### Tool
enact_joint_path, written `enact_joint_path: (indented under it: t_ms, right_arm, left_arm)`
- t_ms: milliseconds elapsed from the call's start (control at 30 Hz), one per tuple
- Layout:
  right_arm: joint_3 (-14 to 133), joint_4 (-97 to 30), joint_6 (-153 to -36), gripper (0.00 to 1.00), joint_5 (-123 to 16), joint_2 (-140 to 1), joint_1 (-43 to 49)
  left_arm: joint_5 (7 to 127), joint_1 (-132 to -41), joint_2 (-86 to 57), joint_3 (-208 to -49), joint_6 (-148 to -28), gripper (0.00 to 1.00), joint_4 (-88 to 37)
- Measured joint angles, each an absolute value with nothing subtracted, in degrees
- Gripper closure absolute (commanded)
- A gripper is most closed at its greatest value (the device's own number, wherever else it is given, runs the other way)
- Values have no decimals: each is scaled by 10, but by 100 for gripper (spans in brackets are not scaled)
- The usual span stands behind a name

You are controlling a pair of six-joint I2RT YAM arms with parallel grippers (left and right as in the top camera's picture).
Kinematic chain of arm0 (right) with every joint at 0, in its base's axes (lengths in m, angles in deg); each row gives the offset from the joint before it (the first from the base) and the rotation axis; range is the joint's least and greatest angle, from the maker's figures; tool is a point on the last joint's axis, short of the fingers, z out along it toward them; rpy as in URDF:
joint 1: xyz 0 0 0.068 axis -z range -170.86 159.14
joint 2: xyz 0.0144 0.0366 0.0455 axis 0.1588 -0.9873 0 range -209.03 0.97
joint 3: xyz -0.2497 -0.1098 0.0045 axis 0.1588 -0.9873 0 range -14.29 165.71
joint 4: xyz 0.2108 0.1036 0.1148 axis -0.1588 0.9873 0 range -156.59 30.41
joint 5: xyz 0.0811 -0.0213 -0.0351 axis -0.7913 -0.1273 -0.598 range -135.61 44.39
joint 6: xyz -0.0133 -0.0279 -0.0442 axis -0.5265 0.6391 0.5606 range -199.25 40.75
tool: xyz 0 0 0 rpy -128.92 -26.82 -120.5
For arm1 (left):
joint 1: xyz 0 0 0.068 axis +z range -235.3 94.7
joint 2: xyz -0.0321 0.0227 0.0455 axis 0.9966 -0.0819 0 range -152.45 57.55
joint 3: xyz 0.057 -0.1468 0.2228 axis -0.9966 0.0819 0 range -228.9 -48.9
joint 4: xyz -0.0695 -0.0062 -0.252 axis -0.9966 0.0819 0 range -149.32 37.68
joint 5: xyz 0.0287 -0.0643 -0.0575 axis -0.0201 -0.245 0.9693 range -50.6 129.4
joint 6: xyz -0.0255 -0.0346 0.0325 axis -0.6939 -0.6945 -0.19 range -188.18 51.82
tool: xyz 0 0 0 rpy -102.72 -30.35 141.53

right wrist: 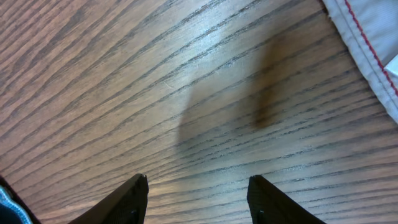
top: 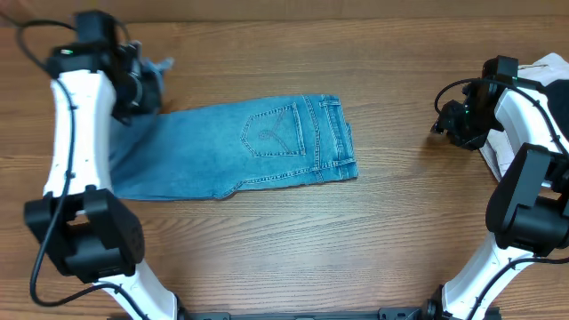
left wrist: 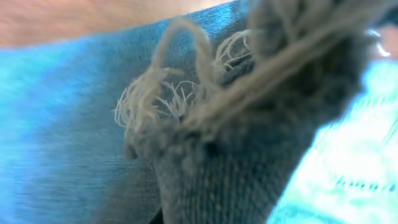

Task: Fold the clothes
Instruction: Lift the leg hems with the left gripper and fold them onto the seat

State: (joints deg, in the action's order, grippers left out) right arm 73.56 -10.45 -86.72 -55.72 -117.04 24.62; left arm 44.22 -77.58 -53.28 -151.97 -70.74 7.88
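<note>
The left gripper should move down toward the right in the overhead view next and let go of the hem on the denim [top: 220, 145] beside the pocket, because that cloth lies flat.
The light-blue jeans [top: 258, 147] lie across the table's middle, back pocket up, waistband to the right. Their leg end rises at the far left, where my left gripper [top: 153, 78] is shut on the frayed hem [left wrist: 186, 99]. In the left wrist view the bunched denim [left wrist: 249, 168] fills the frame and hides the fingers. My right gripper [top: 442, 120] hovers open over bare wood at the right, well away from the jeans; its fingertips [right wrist: 138, 186] have nothing between them.
An off-white garment [top: 533, 98] with red stitching [right wrist: 373, 37] lies at the right edge, partly under the right arm. The wooden table [top: 293, 240] shows in front of the jeans and between them and the right gripper.
</note>
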Motion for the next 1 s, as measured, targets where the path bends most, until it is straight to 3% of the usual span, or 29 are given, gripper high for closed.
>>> enact_joint_path:
  t_ms: [433,500,533,600,667,700,1000]
  right_arm:
    - [736,-104,-867,45,-559,-1170,246]
    - [736,-104,-867,44,-559,-1170,246]
    - [736,-104,-867,45,-559,-1170,246]
    - [736,-104,-867,44,-559,-1170,246]
    - [736,-104,-867,45,-559,-1170,246]
    - [736,-105,-867,45,-559,-1170,246]
    - [736,-104,-867,44,-559,-1170,246]
  left_arm:
    - [430,-837,-543,-1400,-719,91,12]
    - [430,-839,-543,-1398,-726,80,7]
    - [430,-841,-543,-1398,-730,67,6]
    - [435,-841,-543,-1398,-740,23,6]
    - [447,-841,-543,-1398,-742,4,6]
    - [457,-841,-543,-1398,-742,0,6]
    - [504,-838,-543,-1446,-720,0,50]
